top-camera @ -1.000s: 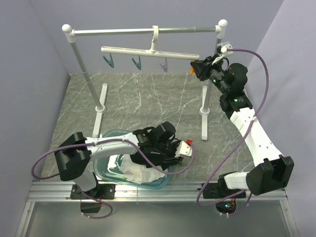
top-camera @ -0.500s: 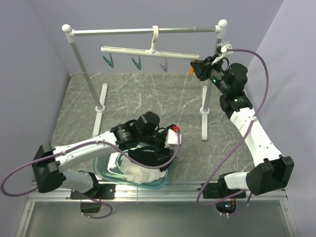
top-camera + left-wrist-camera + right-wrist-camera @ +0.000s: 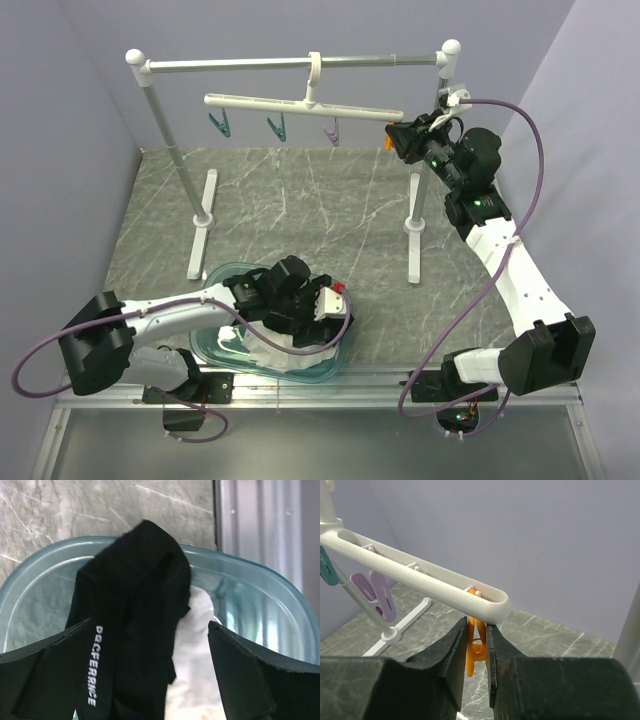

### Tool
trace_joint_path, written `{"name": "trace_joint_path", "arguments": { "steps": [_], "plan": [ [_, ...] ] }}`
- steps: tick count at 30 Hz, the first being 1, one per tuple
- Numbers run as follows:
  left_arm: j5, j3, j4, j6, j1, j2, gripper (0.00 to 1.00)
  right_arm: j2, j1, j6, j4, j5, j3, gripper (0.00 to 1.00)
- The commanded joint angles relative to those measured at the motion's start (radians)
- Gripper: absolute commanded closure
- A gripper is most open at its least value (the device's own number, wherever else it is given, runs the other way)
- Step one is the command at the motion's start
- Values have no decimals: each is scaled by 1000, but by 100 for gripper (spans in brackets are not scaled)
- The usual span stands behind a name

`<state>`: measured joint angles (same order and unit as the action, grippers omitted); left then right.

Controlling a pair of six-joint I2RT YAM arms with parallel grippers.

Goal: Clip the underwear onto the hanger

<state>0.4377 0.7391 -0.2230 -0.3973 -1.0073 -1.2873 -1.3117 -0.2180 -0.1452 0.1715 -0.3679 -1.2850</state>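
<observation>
The left gripper moves down onto the underwear next, short of its end at the basin's rim. The black underwear (image 3: 135, 605) already lies between my open fingers.
The black underwear (image 3: 135, 605) lies in a teal basin (image 3: 250, 585) on top of a white cloth (image 3: 197, 670), its far end reaching the basin's rim. My left gripper (image 3: 150, 625) hangs open over it, fingers on either side, the left finger against the fabric. In the top view the left gripper (image 3: 290, 315) covers the underwear. The white hanger (image 3: 300, 105) hangs by its hook from the rack's bar. My right gripper (image 3: 395, 135) is at its right end, shut on the orange peg (image 3: 476, 650), which sits between the right gripper's (image 3: 476, 625) fingers under the hanger (image 3: 420, 575).
The tall rack (image 3: 300, 62) stands on two footed posts, the right one (image 3: 415, 220) beside my right arm. Two teal pegs (image 3: 219, 124) (image 3: 277, 127) and a purple peg (image 3: 332, 135) hang free. The basin (image 3: 215, 345) sits at the near edge by the left arm's base.
My left arm has swung back left and dropped over the basin, and its gripper has opened wide. The right arm and the orange peg have not moved.
</observation>
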Motion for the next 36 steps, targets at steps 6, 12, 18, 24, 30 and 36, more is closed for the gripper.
{"name": "trace_joint_path", "arguments": {
  "steps": [6, 12, 18, 24, 30, 36],
  "plan": [
    [-8, 3, 217, 3, 1, -98, 2, -12, 8, -2, -1, -9, -39, 100],
    [29, 2, 238, -25, 4, -145, 18, -11, 8, 4, -4, -3, -42, 100],
    [38, -1, 238, -23, 22, -133, 62, -9, 8, 4, -1, -6, -34, 100],
    [76, 63, 84, -37, 39, -64, 100, -4, 8, 2, 2, -8, -33, 100],
    [133, 221, -178, -69, 52, -24, 100, 5, 9, 4, 2, -11, -30, 100],
    [176, 425, -312, -43, 81, -72, 100, 11, 9, -5, 3, -32, -22, 100]
  ]
}}
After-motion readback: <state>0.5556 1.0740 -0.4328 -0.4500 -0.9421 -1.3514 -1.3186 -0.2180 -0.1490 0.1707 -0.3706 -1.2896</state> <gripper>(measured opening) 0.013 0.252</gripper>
